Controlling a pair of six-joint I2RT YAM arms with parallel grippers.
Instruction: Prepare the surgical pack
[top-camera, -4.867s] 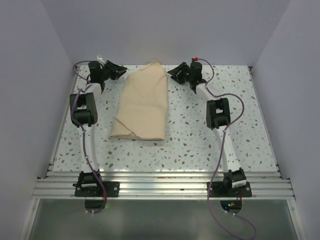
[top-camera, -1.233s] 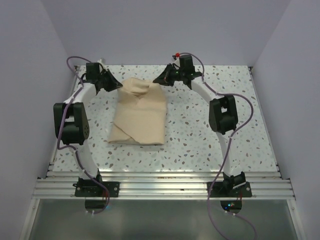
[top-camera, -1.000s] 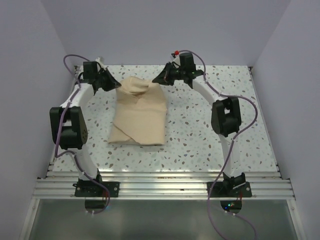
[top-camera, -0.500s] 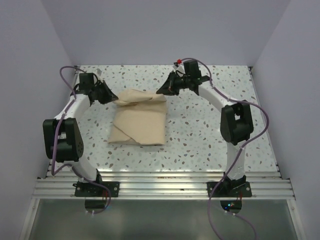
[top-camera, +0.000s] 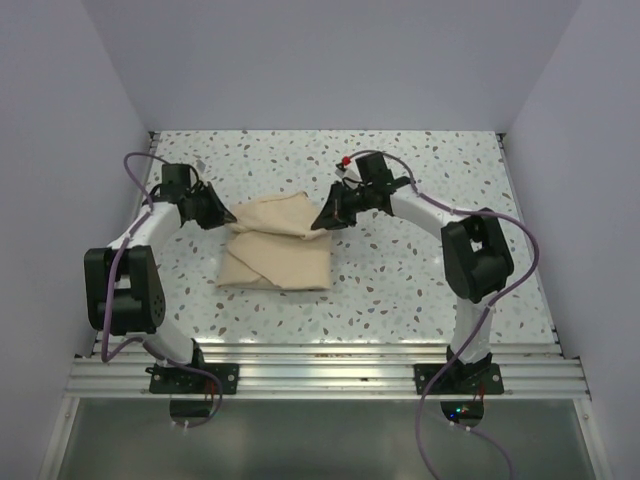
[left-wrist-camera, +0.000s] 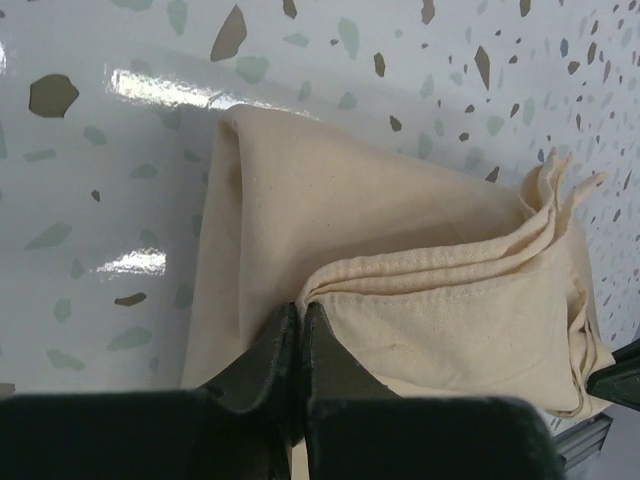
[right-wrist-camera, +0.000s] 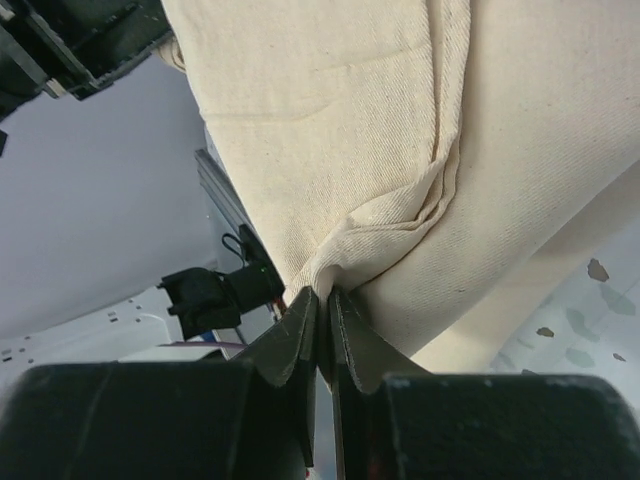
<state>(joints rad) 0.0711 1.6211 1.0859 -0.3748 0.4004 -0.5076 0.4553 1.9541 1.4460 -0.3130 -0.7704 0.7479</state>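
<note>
I next pull the pinched corner slightly back and down onto the bundle's side edge (top-camera: 234, 244) with my left gripper, then release.
The tan sheet (top-camera: 277, 240) lies folded into a bundle on the speckled table, left of centre. Its far flap is lifted and drawn toward the near side. My left gripper (top-camera: 227, 218) is shut on the flap's left corner; the left wrist view shows the pinched cloth edge (left-wrist-camera: 400, 300) at my left gripper (left-wrist-camera: 300, 308). My right gripper (top-camera: 321, 220) is shut on the flap's right corner, with bunched cloth (right-wrist-camera: 380, 230) at my right gripper (right-wrist-camera: 325, 295). The steel tray, scissors, gauze and packets are hidden or out of view.
The table (top-camera: 400, 270) is walled at the back and both sides. A metal rail (top-camera: 330, 365) runs along the near edge, where both arm bases stand.
Both grippers have pulled the far flap of the tan sheet toward the near side, folding it over the bundle. The arms have drawn back from the far edge.
</note>
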